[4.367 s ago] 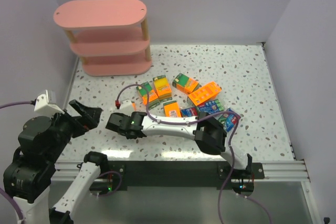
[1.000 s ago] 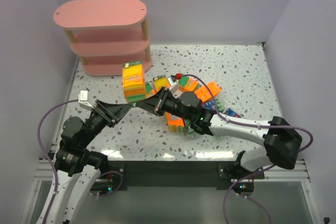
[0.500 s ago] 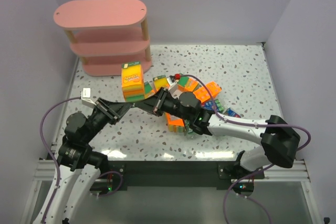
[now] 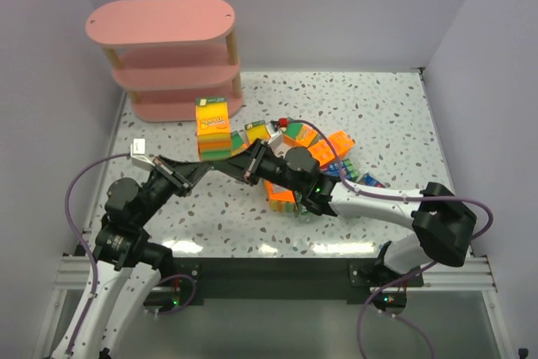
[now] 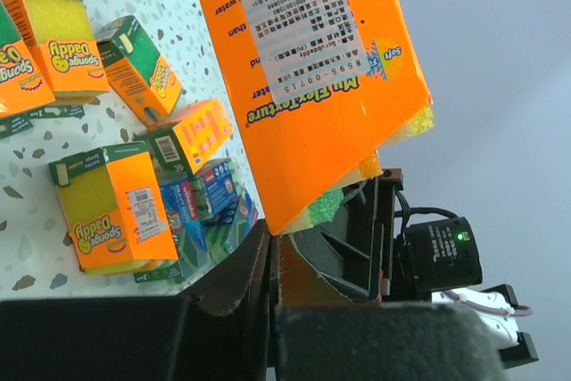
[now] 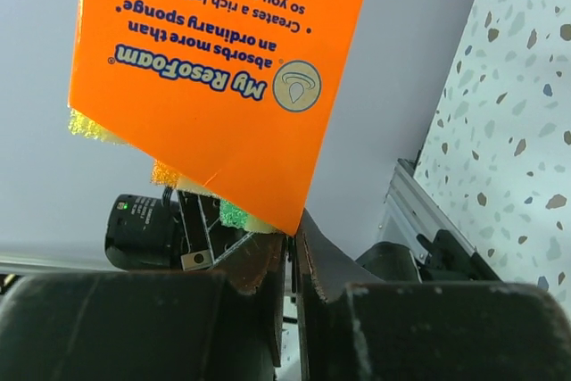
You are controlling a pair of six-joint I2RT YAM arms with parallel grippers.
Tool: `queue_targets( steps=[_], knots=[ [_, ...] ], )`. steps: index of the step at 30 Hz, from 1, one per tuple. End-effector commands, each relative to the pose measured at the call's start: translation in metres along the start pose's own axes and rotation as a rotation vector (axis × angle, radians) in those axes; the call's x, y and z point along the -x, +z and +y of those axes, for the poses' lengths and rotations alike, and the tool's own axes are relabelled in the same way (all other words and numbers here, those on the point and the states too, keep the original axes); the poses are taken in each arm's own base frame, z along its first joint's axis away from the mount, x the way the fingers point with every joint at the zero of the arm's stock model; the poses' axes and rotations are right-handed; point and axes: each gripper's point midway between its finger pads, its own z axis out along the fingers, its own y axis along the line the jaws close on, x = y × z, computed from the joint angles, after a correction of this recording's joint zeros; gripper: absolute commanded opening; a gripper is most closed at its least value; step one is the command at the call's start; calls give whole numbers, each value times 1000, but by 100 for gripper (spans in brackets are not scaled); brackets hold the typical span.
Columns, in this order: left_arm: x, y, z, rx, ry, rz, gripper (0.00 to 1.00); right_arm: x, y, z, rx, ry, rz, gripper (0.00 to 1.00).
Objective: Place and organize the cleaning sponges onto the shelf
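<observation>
The middle level's pile-side end is empty and lies outward of my left gripper, which needs to carry the pack outward next and release it there.
An orange sponge pack with yellow and green layers hangs upright above the table, in front of the pink three-tier shelf. My left gripper is shut on its lower corner. From the other side, my right gripper pinches the same pack's bottom corner, with only a thin slit between its jaws. Several more sponges lie heaped on the table behind the right arm, mostly orange, with blue-green ones among them.
The shelf stands at the far left corner against the wall, and all three of its tiers show nothing on them. The speckled table is walled on three sides. The right arm stretches across the table's middle, over the pile.
My left gripper has closed onto the pack's corner. The pack has risen a lot and now stands straighter. The right gripper's jaws have narrowed.
</observation>
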Motion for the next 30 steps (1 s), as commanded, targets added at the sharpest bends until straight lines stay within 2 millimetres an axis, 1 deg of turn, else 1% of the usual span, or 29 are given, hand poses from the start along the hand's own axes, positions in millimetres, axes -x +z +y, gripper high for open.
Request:
queue_targets(
  steps=[1, 2, 3, 4, 5, 7, 8, 9, 10, 11, 12, 13, 14, 15, 16, 17, 18, 20, 21, 22, 23, 24, 25, 26, 27, 28, 29, 30],
  knots=[
    [6, -2, -9, -25, 49, -29, 0, -6, -1, 35, 105, -1, 23, 11],
    [10, -3, -11, -23, 58, -47, 0, -6, -6, 37, 108, -3, 23, 21],
    [11, -3, -11, -18, 63, -50, 0, -6, -7, 34, 94, -3, 22, 30],
    [12, -3, -9, -4, 72, -53, 0, -6, -10, 34, 91, -7, 21, 42],
    [14, -4, -12, -7, 81, -61, 0, -4, -17, 37, 91, -9, 14, 64],
    [18, -5, -12, 11, 106, -78, 0, -2, -24, 32, 62, -9, 1, 81],
    [20, -5, -11, 22, 113, -83, 0, -2, -29, 25, 40, -15, -2, 95],
    [22, -6, -11, 30, 120, -97, 0, 1, -39, 30, 36, -19, -13, 99],
    [25, -5, -10, 43, 137, -104, 0, 3, -44, 29, 30, -22, -19, 99],
    [28, -7, -10, 56, 142, -120, 0, 3, -51, 22, 16, -20, -21, 99],
    [30, -7, -10, 63, 151, -129, 0, 7, -62, 32, 39, -22, -34, 99],
    [33, -7, -11, 71, 168, -134, 0, 6, -71, 23, 11, -22, -30, 99],
    [35, -7, -11, 80, 181, -141, 0, 7, -79, 23, 1, -30, -32, 99],
    [40, -3, -8, 106, 205, -152, 0, 6, -95, 24, -32, -42, -26, 99],
    [44, -2, -12, 106, 223, -161, 0, 5, -104, 24, -52, -78, -19, 99],
    [48, 1, -12, 120, 238, -168, 0, 3, -113, 23, -75, -95, -10, 99],
    [52, 8, -12, 134, 265, -164, 0, 1, -132, 23, -110, -108, 3, 99],
    [52, 18, -13, 136, 285, -142, 0, 0, -151, 26, -128, -154, 7, 99],
    [51, 30, -6, 152, 290, -112, 0, -2, -163, 14, -194, -162, 21, 99],
    [54, 37, -14, 120, 296, -115, 0, 1, -178, 28, -164, -193, 8, 99],
    [53, 43, -17, 103, 302, -98, 0, 1, -186, 29, -176, -203, 8, 99],
    [53, 54, -11, 117, 302, -77, 0, -1, -195, 20, -221, -209, 18, 99],
    [59, 59, -22, 77, 315, -93, 0, 1, -204, 30, -200, -231, 12, 99],
    [62, 63, -24, 60, 320, -84, 0, 2, -209, 30, -209, -238, 9, 99],
    [66, 72, -18, 70, 319, -72, 0, 1, -214, 25, -238, -246, 15, 99],
    [75, 75, -25, 42, 323, -85, 0, 3, -217, 30, -235, -259, 10, 99],
    [85, 75, -20, 28, 314, -70, 0, 3, -218, 31, -237, -266, 9, 99],
    [93, 82, -14, 18, 288, -63, 0, 4, -220, 30, -250, -273, 11, 99]
  ],
)
